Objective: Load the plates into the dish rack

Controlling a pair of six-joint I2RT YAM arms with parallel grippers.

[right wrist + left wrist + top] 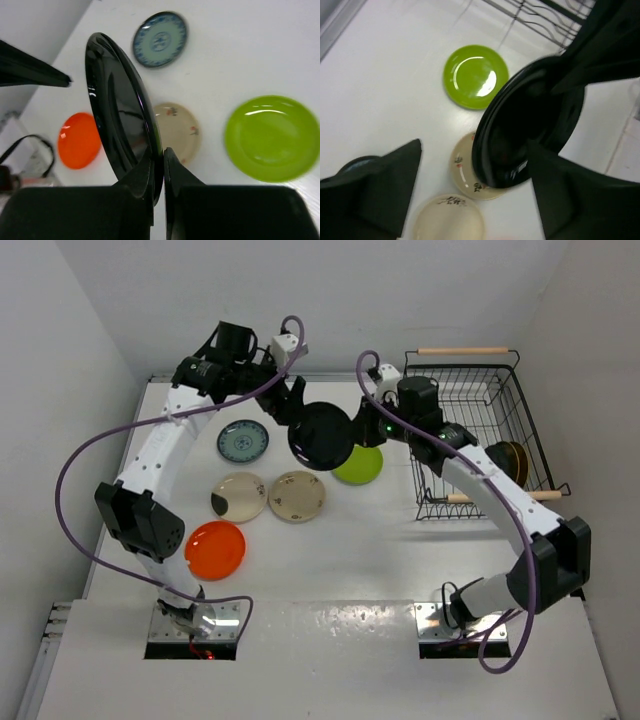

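I should move my right gripper to the right in the top view next. It should then turn above the dish rack and go down beside the standing plates, where slots are empty.
A black plate point(322, 435) hangs on edge above the table, between the two arms. My right gripper point(368, 425) is shut on its rim; in the right wrist view the fingers point(163, 152) pinch the plate point(117, 110) at its lower edge. My left gripper point(292, 410) stands open around the plate's other side. In the left wrist view, one finger point(385, 190) is well clear of the plate point(520, 130) and the other overlaps it. The dish rack point(462, 367) stands at the back right, with a brown plate point(510, 462) in it.
On the table lie a lime green plate point(360, 465), a teal patterned plate point(243, 441), two cream plates point(238, 497) point(297, 496) and an orange-red plate point(215, 549). The walls stand close on both sides.
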